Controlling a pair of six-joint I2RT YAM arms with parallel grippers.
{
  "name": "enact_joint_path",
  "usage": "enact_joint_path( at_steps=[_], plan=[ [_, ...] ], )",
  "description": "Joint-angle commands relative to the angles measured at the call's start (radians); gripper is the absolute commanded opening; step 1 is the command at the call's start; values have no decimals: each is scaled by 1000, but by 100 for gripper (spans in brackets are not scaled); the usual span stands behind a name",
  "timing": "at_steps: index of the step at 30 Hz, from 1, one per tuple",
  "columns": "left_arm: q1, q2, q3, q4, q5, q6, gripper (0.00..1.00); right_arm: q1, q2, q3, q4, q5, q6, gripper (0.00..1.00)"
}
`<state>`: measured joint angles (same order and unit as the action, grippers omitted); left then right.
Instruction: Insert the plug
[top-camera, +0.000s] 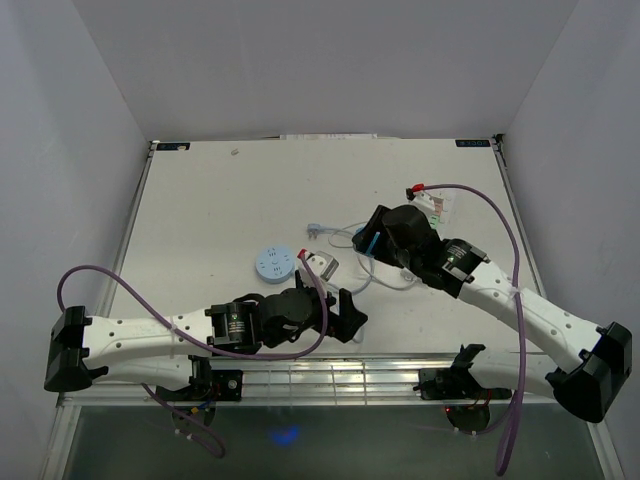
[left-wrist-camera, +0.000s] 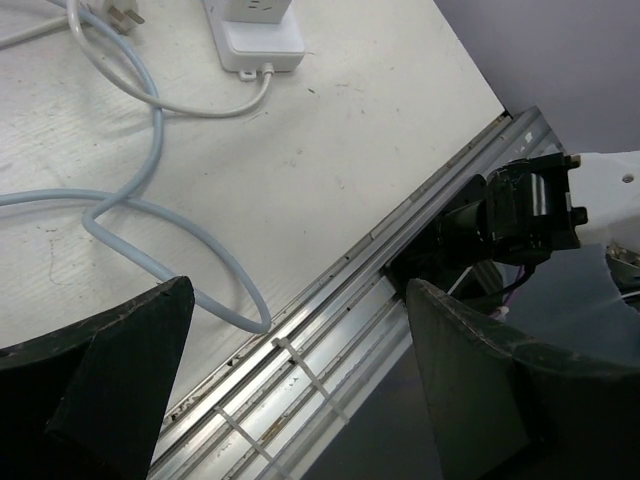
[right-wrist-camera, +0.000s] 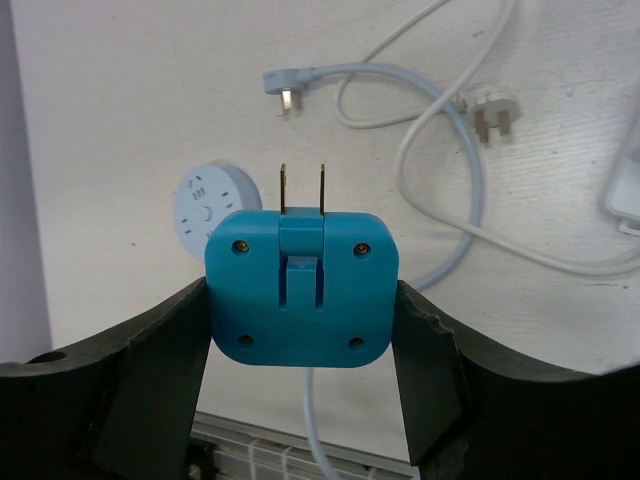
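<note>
The blue plug (top-camera: 373, 243) hangs outward of my left gripper's open fingers in my right gripper, so next my left gripper will move outward, tilting those fingers up to close on it.
A blue plug (right-wrist-camera: 300, 285) with two metal prongs sits clamped between the fingers of my right gripper (right-wrist-camera: 302, 300), prongs pointing away from the wrist. It hangs above the table, and a round pale-blue socket (right-wrist-camera: 210, 205) lies beyond it to the left. From above, that socket (top-camera: 273, 263) is left of the right gripper (top-camera: 372, 240). My left gripper (left-wrist-camera: 300, 330) stands wide open over the table's near metal rail with nothing between its fingers. In the top view the left gripper (top-camera: 345, 315) is near the front edge.
A white power strip (top-camera: 435, 207) lies at the back right, also in the left wrist view (left-wrist-camera: 255, 25). A pale-blue cable (left-wrist-camera: 150, 150) and a white cable loop across the table, the first ending in a flat plug (right-wrist-camera: 285, 85) and the second in a three-pin plug (right-wrist-camera: 495, 110). The metal rail (top-camera: 330, 375) runs along the front.
</note>
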<state>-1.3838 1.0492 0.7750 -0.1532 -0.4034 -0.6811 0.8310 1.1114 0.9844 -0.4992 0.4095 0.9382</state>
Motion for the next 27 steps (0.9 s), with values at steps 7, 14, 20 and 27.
enact_joint_path(
  at_steps=[7, 14, 20, 27],
  plan=[
    [31, -51, -42, 161, -112, 129, 98, -4, 51, 123, 11, -129, 157, 27],
    [117, -81, -160, 406, -164, 196, 94, -4, 9, 73, 65, -156, 230, 26],
    [134, -37, -201, 608, -232, 299, 94, -4, -12, 65, 73, -166, 315, 24],
    [135, -2, -258, 836, -179, 445, 95, -4, -21, 46, 90, -164, 399, 20]
  ],
)
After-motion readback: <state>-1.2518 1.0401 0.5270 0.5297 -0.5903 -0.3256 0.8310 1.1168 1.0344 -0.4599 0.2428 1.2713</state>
